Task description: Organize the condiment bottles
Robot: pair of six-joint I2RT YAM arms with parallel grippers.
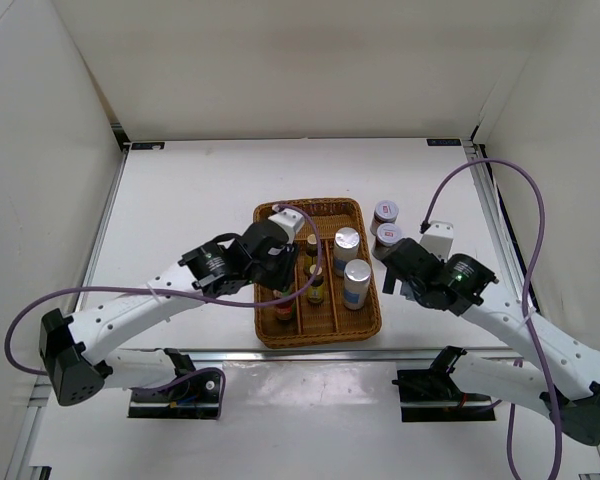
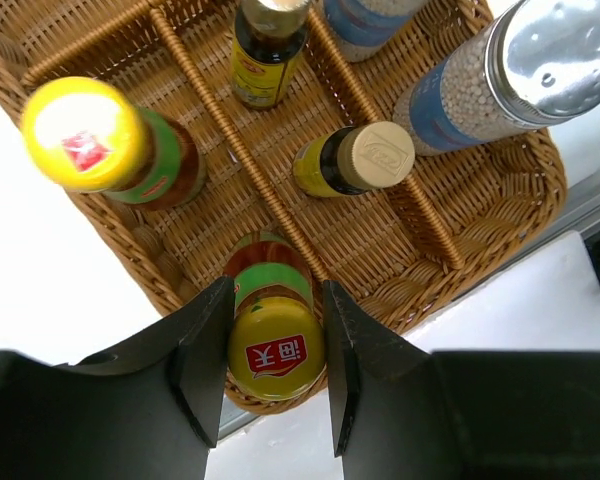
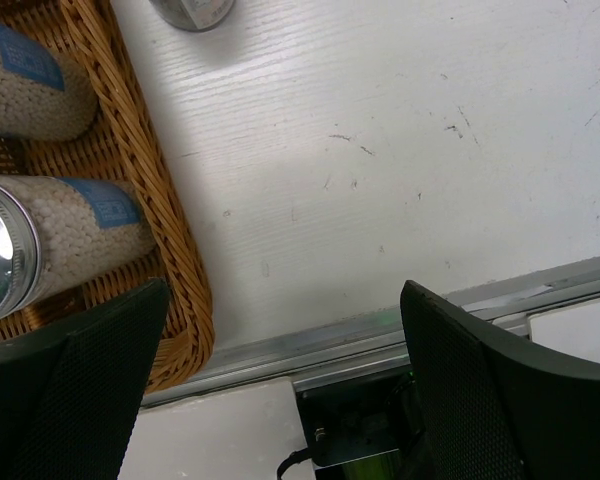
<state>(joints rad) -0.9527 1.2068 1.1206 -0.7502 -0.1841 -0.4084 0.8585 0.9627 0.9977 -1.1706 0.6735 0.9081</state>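
The open right gripper moves outward next and then down over the white lid of the nearer jar, since that jar still stands outside the tray.
My left gripper [image 2: 275, 372] is shut on a red yellow-capped sauce bottle [image 2: 275, 352] standing at the near end of the wicker tray's [image 2: 480, 235] left compartment. The second red bottle [image 2: 100, 140] stands further along it. Two dark brown bottles [image 2: 360, 160] [image 2: 265, 50] are in the middle compartment. Two silver-topped shakers [image 1: 347, 247] [image 1: 357, 281] are in the right one. Two white-lidded jars [image 1: 386, 212] [image 1: 389, 236] stand on the table right of the tray. My right gripper [image 3: 280, 380] is open and empty beside the tray's near right corner.
The tray [image 1: 320, 340] sits near the table's front edge, with a metal rail [image 3: 380, 335] just in front of it. White walls enclose the table on three sides. My right arm's purple cable [image 1: 535, 210] arches over the table's right side.
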